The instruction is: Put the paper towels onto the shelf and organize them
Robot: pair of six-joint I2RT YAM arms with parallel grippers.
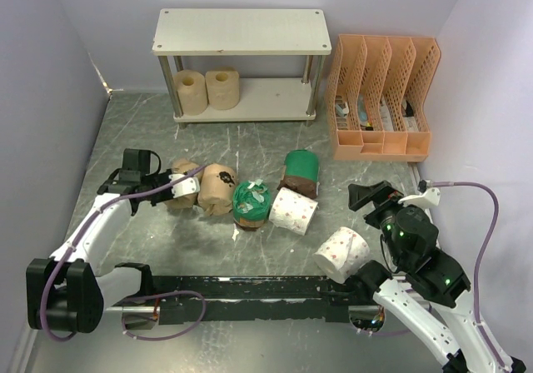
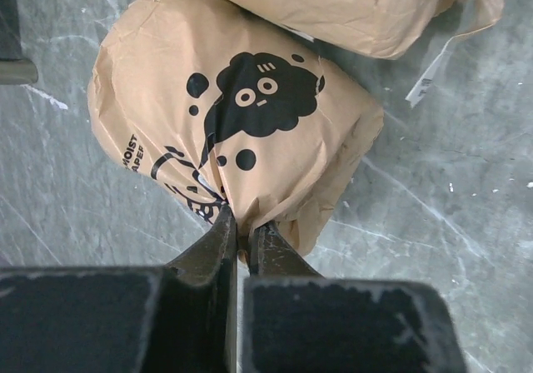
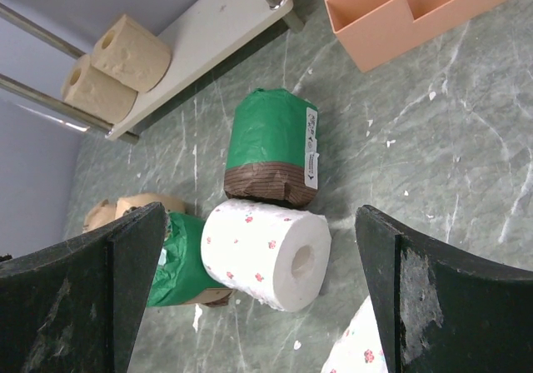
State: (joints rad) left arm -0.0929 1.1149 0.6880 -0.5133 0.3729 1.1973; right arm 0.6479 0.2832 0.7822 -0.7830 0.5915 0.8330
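Note:
The lower board's bare part point(image 1: 264, 98) lies outward of my left gripper. My left gripper lifts and swings outward next to release the printed-label roll beside the plain rolls.
The shelf point(image 1: 240, 31) stands at the back with two plain tan rolls point(image 1: 206, 90) on the left of its lower board. My left gripper point(image 1: 178, 183) is shut on a fold of the wrapper of a tan roll with a dark printed label point(image 2: 241, 115), and its jaws point(image 2: 243, 223) pinch the paper at the roll's near end. A second tan roll point(image 2: 350, 7) lies against it. My right gripper point(image 1: 375, 198) is open and empty above the table. In its wrist view the gripper point(image 3: 260, 215) looks down on a white pink-dotted roll point(image 3: 258, 252).
A green-wrapped roll point(image 1: 300, 173) lies behind the white roll point(image 1: 293, 211), and another green one point(image 1: 250, 202) lies to its left. A second white dotted roll point(image 1: 341, 252) lies near my right arm. An orange file organizer point(image 1: 383, 98) stands right of the shelf.

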